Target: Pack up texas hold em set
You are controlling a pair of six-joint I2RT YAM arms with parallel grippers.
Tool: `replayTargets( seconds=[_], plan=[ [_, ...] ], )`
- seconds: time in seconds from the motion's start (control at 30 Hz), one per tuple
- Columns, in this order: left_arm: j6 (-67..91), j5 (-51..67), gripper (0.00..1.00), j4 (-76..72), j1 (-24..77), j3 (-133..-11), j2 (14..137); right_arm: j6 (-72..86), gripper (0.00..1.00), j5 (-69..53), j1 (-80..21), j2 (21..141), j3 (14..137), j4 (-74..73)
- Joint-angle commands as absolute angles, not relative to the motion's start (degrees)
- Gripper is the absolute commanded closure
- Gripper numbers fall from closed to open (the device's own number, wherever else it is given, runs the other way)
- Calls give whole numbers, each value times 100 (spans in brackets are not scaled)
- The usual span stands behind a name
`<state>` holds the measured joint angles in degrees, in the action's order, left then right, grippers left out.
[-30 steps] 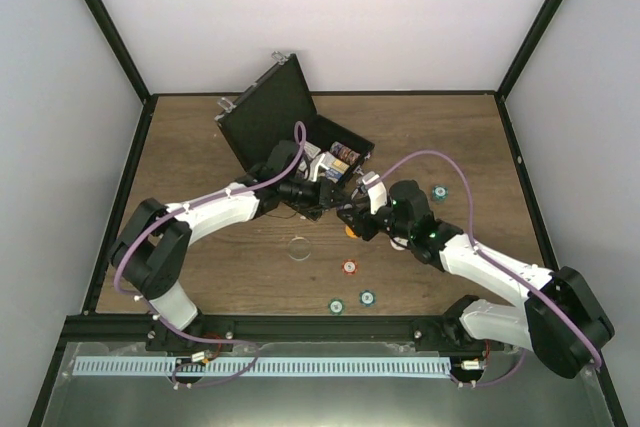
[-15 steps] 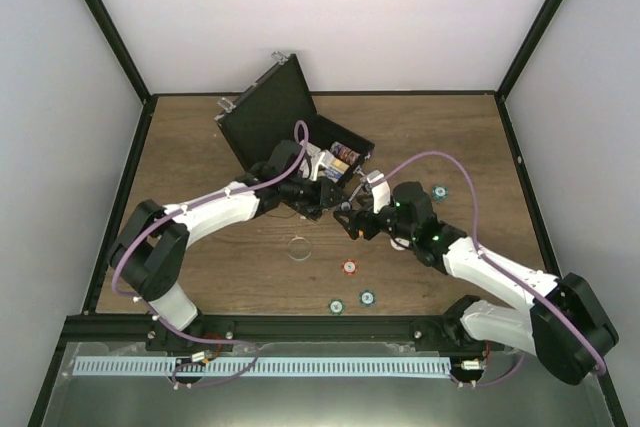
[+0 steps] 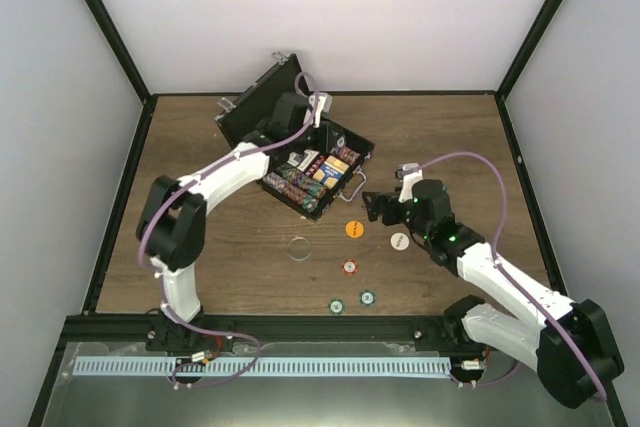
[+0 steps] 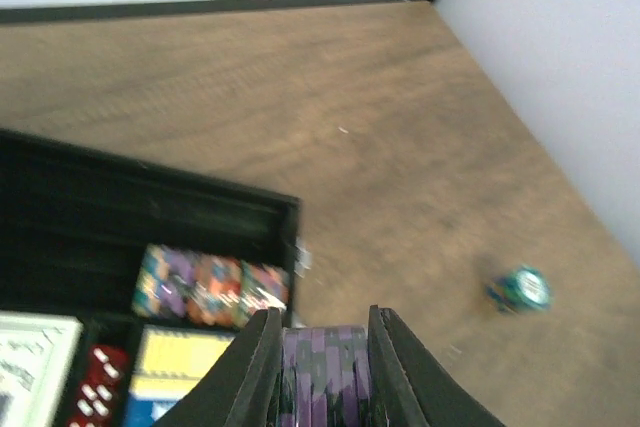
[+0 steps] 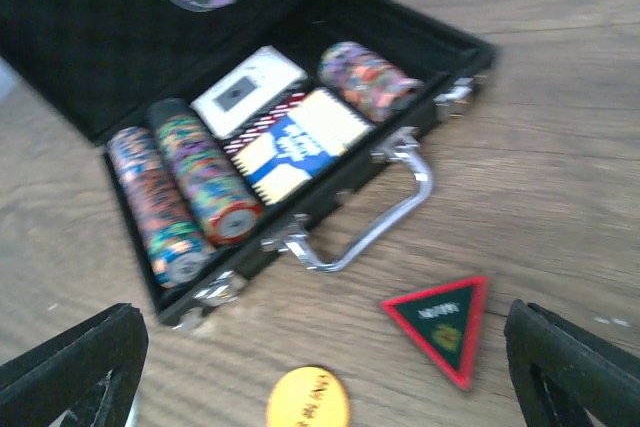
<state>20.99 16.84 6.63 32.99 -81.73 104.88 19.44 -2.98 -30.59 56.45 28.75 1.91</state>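
The short chip row fills only part of its slot, so my left gripper needs to lower the purple stack to the row's open end next.
The black briefcase (image 3: 262, 112) lies open at the table's back, with rows of poker chips (image 5: 182, 187) and card decks (image 5: 291, 139) inside it. My left gripper (image 3: 317, 109) hangs over the case near the lid, shut on a short stack of purple chips (image 4: 322, 367). My right gripper (image 3: 378, 205) stands wide open just right of the case handle (image 5: 383, 217), nothing between its fingers (image 5: 72, 367). Below it lie the triangular marker (image 5: 441, 323) and the orange button (image 3: 353, 229). The white button (image 3: 399, 241) lies beside the right arm.
Loose chips lie near the front: a red one (image 3: 349, 267) and two teal ones (image 3: 367, 297) (image 3: 338, 305). A clear disc (image 3: 298, 247) sits left of them. Another teal chip (image 4: 520, 289) lies on the wood to the right. Black frame posts edge the table.
My right gripper has opened wide, left the purple chips in my left gripper and drawn back to the right. My left arm has swung up from the case's front toward the lid, still holding the purple chips.
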Motion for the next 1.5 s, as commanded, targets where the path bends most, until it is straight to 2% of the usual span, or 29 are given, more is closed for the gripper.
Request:
replayTargets(
  seconds=[0.0,0.23,0.5,0.87,1.1,1.47],
  plan=[
    [1251,1112,95,701,3094,-9025,11373,2322,0,41,-2554,5438,2904,-385],
    [678,795,95,953,2914,-10285,12554,2474,0,-107,-2313,5107,2669,-517],
    [285,728,95,1178,2889,-10744,13106,2648,0,-265,-2289,5108,2450,-352],
    [221,640,95,1358,2892,-10730,13392,2707,0,-375,-2293,5243,2387,-185],
    [159,1068,95,1440,2913,-10723,13494,2719,0,-401,-2285,5263,2342,-145],
    [143,1509,90,1368,2922,-10756,13604,2727,0,-465,-2279,5342,2368,-103]
  ],
)
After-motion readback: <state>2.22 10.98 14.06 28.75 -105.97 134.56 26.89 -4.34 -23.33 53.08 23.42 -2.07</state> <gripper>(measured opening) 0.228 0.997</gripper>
